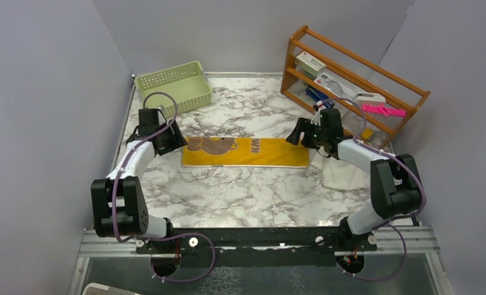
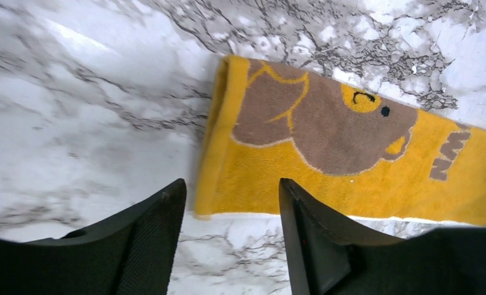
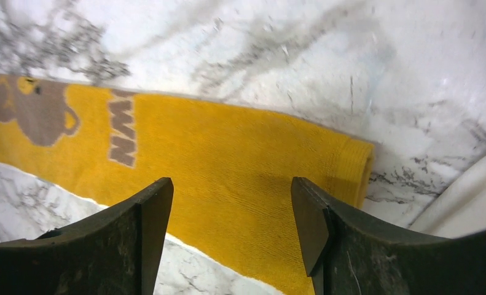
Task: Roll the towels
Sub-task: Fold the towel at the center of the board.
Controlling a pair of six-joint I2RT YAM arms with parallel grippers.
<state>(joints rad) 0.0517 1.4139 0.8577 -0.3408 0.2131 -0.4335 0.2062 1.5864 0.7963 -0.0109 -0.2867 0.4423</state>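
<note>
I should lower my left gripper next, with its fingers on both sides of the yellow hem at the towel's bear end (image 1: 183,156) (image 2: 210,167), because the towel's yellow hem is below the open fingers.
The mustard-yellow towel (image 1: 246,152) with a brown bear and white edging lies flat as a long strip on the marble table (image 1: 240,196). My left gripper (image 1: 177,140) is open and empty at its left end; in the left wrist view its fingers (image 2: 160,212) straddle the towel's (image 2: 326,153) near left corner. My right gripper (image 1: 295,136) is open and empty above the towel's right end; the right wrist view shows the towel (image 3: 228,153) between its fingers (image 3: 311,209). The cream-white towel (image 1: 346,173) lies bunched at the right, under my right arm; its edge shows in the right wrist view (image 3: 467,196).
A green plastic basket (image 1: 174,86) stands at the back left. A wooden rack (image 1: 351,80) with small items stands at the back right. Grey walls close in on both sides.
</note>
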